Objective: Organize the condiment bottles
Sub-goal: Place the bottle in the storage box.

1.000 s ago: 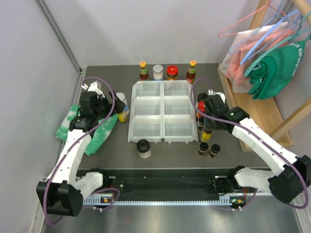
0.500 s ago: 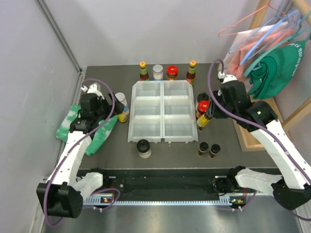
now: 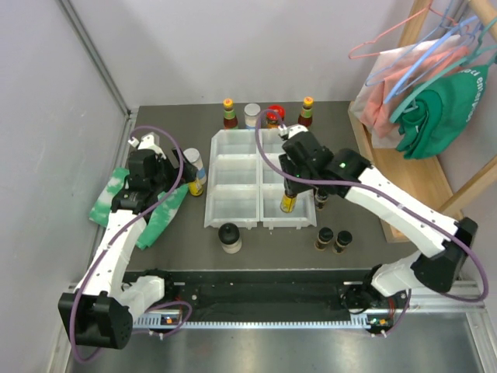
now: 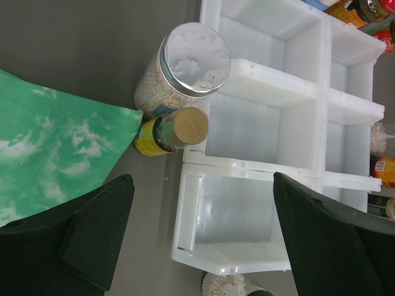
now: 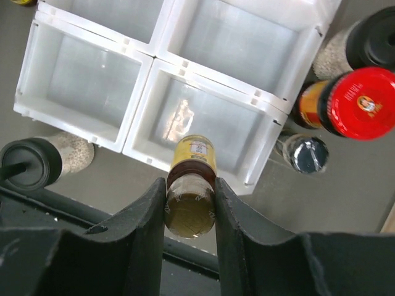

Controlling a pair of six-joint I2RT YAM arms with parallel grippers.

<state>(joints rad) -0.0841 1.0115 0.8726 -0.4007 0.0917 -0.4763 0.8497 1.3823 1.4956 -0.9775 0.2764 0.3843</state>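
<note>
My right gripper goes down to the left in the top view next and releases the bottle, since the bottom of the tray's section beside the divider (image 3: pixel 271 208) (image 5: pixel 163 121) is empty.
My right gripper (image 5: pixel 190 192) is shut on a small yellow-labelled bottle (image 5: pixel 191 185) by its brown cap and holds it over the near right compartment of the white tray (image 5: pixel 86 80). In the top view that bottle (image 3: pixel 288 204) hangs at the tray (image 3: pixel 233 198)'s near right. My left gripper (image 4: pixel 200 203) stands wide open with nothing between its fingers, just left of the tray (image 4: pixel 271 126). Beyond it stand a pale-lidded clear jar (image 4: pixel 190 57) and a tan-capped yellow bottle (image 4: pixel 182 129). Several bottles (image 3: pixel 274 116) line the back.
A green-white cloth (image 4: pixel 55 160) lies left of the tray, under my left arm. A black-capped jar (image 3: pixel 229 237) stands before the tray; two small dark jars (image 3: pixel 332 239) stand at near right. A red-lidded bottle (image 5: pixel 361 102) and others crowd the tray's right side. A wooden rack (image 3: pixel 404 179) stands far right.
My right arm swung from the tray's right side leftward over the tray, carrying the yellow-labelled bottle to the near right compartment. The left arm has not moved.
</note>
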